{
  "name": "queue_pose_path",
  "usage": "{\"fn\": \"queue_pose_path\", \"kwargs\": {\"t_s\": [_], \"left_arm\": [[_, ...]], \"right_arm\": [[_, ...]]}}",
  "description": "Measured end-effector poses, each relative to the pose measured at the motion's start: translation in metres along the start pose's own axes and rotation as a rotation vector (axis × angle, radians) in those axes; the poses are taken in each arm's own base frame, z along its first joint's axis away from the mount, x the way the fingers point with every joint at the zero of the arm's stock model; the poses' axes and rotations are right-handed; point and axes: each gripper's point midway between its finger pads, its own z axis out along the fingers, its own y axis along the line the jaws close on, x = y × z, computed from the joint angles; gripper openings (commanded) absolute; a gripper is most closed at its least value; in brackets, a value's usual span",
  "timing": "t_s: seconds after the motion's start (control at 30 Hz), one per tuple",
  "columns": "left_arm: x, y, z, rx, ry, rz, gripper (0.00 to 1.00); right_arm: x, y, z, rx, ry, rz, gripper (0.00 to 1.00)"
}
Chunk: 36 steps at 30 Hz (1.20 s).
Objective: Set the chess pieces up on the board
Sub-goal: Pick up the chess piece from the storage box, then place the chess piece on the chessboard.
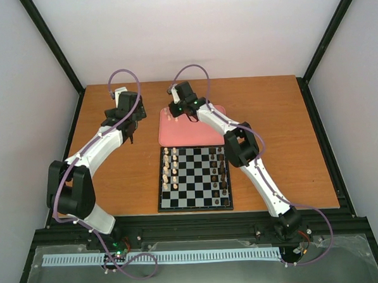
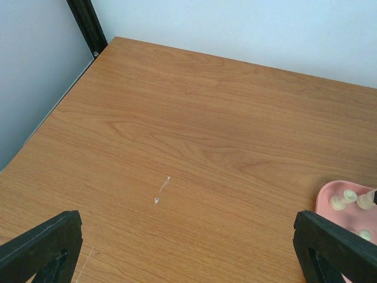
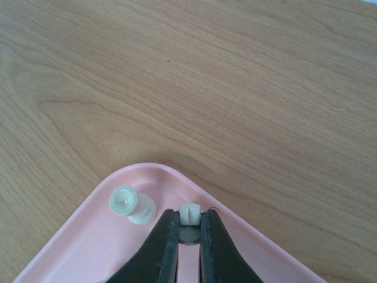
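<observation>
I will next lift the piece with my right gripper, carry it back to the square just past the outer cream column, lower it and let it go, since that square is empty.
My right gripper is shut on a small cream chess piece standing in a corner of the pink tray. Another cream piece stands just left of it on the tray. In the top view the right gripper is over the tray's far left corner. The board lies in front of the tray, with cream pieces along its left columns. My left gripper is open over bare table, left of the tray; nothing lies between its fingers.
Dark brown pieces fill the board's right columns. Two more cream pieces show on the tray edge in the left wrist view. Black frame posts and white walls close in the table's back and sides.
</observation>
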Motion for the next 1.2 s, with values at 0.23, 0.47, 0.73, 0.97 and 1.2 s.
{"fn": "queue_pose_path", "kwargs": {"t_s": [0.23,0.47,0.73,0.97,1.2], "left_arm": [[0.0,0.0,0.0,-0.001,-0.001,0.0,1.0],[0.0,0.0,0.0,-0.002,-0.001,0.001,1.0],[0.0,0.0,0.0,-0.002,0.0,0.002,1.0],[0.0,-0.001,0.0,0.001,0.002,0.003,1.0],[0.0,-0.001,0.0,0.002,0.002,0.003,1.0]], "right_arm": [[-0.01,0.006,-0.022,-0.014,-0.008,-0.023,0.03],[-0.049,0.027,-0.108,-0.011,-0.088,-0.069,0.03],[-0.049,0.087,-0.214,-0.068,-0.22,-0.123,0.03],[0.036,0.183,-0.247,-0.129,-0.129,-0.251,0.03],[0.103,0.248,-0.283,-0.189,-0.067,-0.327,0.03]]}}
